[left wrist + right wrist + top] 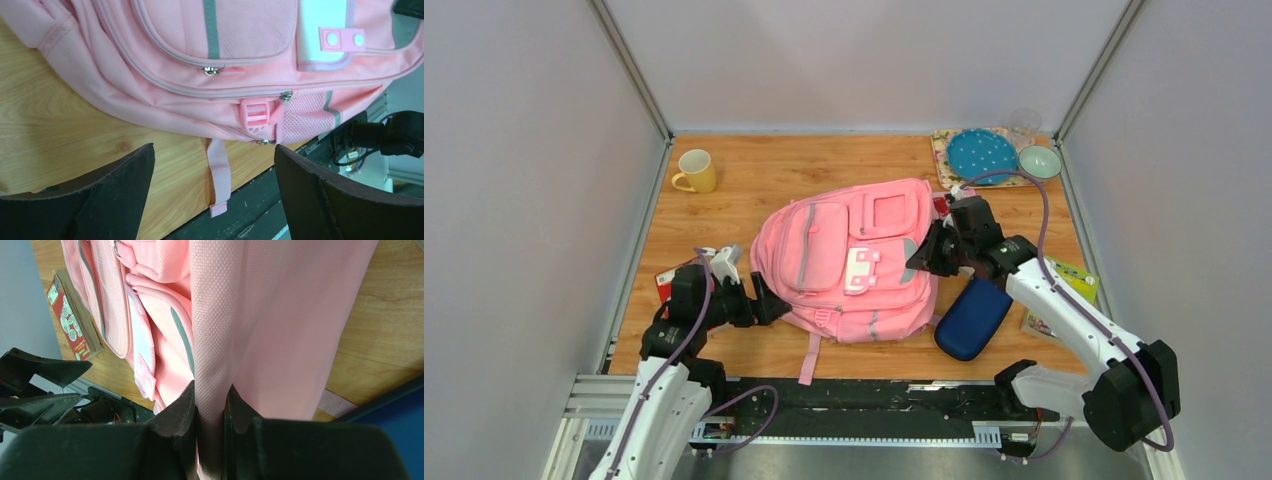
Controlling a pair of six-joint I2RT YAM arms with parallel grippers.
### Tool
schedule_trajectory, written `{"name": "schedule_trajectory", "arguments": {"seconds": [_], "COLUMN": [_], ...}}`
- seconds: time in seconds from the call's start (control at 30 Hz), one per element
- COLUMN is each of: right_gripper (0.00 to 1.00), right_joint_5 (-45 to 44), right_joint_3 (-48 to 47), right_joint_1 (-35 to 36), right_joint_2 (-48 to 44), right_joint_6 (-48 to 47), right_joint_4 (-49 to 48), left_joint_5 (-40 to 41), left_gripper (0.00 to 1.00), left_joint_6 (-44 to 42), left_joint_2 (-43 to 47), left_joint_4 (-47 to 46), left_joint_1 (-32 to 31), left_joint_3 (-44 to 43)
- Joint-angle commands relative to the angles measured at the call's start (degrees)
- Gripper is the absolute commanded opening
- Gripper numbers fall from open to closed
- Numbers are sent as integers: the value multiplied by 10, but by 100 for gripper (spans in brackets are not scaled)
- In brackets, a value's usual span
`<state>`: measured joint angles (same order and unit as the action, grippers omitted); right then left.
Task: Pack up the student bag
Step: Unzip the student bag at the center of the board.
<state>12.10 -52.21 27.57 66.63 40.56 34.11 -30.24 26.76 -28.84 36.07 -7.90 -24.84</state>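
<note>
My right gripper should next move the fold outward and release it, as bare wood lies outward past the bag's far edge and the bag's strap reaches the table's front edge.
The pink student bag (844,258) is tilted on the wooden table, its right side lifted, front pockets up, white-pink clasp patch (862,268) near its middle. My right gripper (931,254) is at the bag's right edge, shut on a fold of its pink fabric (215,340); in the right wrist view the right gripper (210,391) pinches that fold between both fingers. My left gripper (774,304) stands open just off the bag's lower left edge. In the left wrist view the left gripper (214,148) is wide apart over bare wood, the bag (225,45) and a loose pink strap (220,175) just ahead.
A navy-blue oval pouch (972,318) lies right of the bag, under my right arm. A red book (664,283) sits by my left arm, a yellow-green booklet (1072,282) at the right. At the back stand a yellow mug (696,171), a blue dotted plate (980,152), a bowl (1039,162) and a glass (1025,122).
</note>
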Motion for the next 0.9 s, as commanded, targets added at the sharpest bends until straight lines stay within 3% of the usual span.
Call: {"name": "schedule_trajectory", "arguments": {"seconds": [0.0, 0.1, 0.23, 0.37, 0.57, 0.87], "right_gripper": [0, 0, 0, 0, 0, 0], "right_joint_5": [6, -6, -4, -1, 20, 60], "right_joint_3": [-54, -76, -100, -139, -161, -138], "right_joint_1": [-2, -3, -3, -3, -2, -3], "right_joint_2": [2, 17, 39, 68, 91, 75], "right_joint_6": [-19, -10, 22, 39, 53, 68], "right_joint_4": [-37, -25, -48, -56, -69, -91], "left_joint_5": [-54, 0, 109, 178, 198, 269], "left_gripper": [96, 96, 96, 95, 91, 83], "left_joint_6": [46, 74, 87, 102, 123, 118], "left_joint_2": [31, 46, 23, 5, -17, -44], "left_joint_4": [-65, -84, -79, -98, -177, -316], "left_joint_1": [-15, -70, -216, -315, -370, -377], "left_joint_3": [29, 46, 50, 45, 80, 140]}}
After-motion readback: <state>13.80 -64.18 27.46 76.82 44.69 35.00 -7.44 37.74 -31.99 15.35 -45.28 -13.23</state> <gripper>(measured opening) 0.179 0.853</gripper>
